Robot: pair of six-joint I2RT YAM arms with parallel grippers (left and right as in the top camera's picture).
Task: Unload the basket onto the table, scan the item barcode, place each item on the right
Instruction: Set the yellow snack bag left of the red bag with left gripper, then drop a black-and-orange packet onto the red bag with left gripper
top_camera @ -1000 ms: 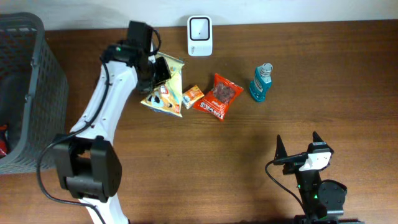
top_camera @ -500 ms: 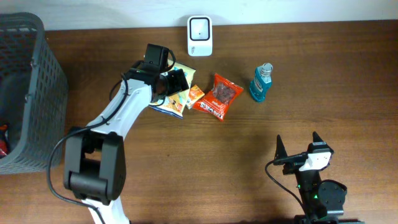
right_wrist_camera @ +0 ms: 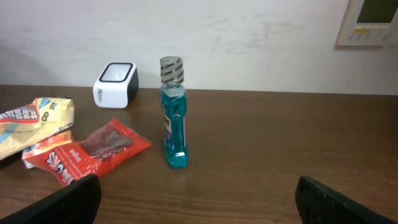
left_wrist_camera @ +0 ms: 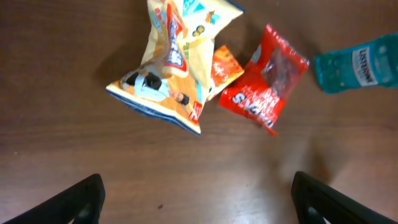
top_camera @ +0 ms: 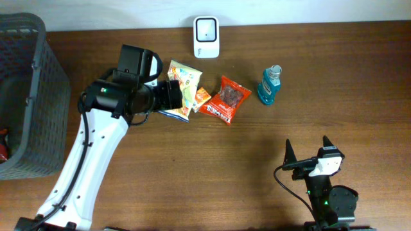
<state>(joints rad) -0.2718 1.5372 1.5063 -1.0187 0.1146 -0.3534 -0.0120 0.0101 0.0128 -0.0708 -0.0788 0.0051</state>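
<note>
My left gripper should move over the basket's rim and down onto the black and red packet. The packet is inside the basket, to the gripper's left in the overhead view.
A white barcode scanner (top_camera: 206, 36) stands at the table's back edge. Below it lie a yellow snack bag (top_camera: 182, 83), a small orange packet (top_camera: 200, 98) and a red packet (top_camera: 225, 99); a blue mouthwash bottle (top_camera: 270, 85) stands to their right. My left gripper (top_camera: 173, 95) hovers open over the yellow bag's left edge and holds nothing. In the left wrist view the yellow bag (left_wrist_camera: 171, 62) lies ahead of the wide-apart fingertips (left_wrist_camera: 81, 199). My right gripper (top_camera: 309, 154) rests open near the front right, facing the bottle (right_wrist_camera: 173, 115) and the scanner (right_wrist_camera: 115, 84).
A dark grey mesh basket (top_camera: 26, 96) fills the left edge of the table, with something red (top_camera: 3, 151) inside it. Bare brown wood lies between the items and my right gripper.
My left gripper opened and let go of the yellow snack bag, which now lies on the table. The left arm drew back to the left. The right arm stayed still.
</note>
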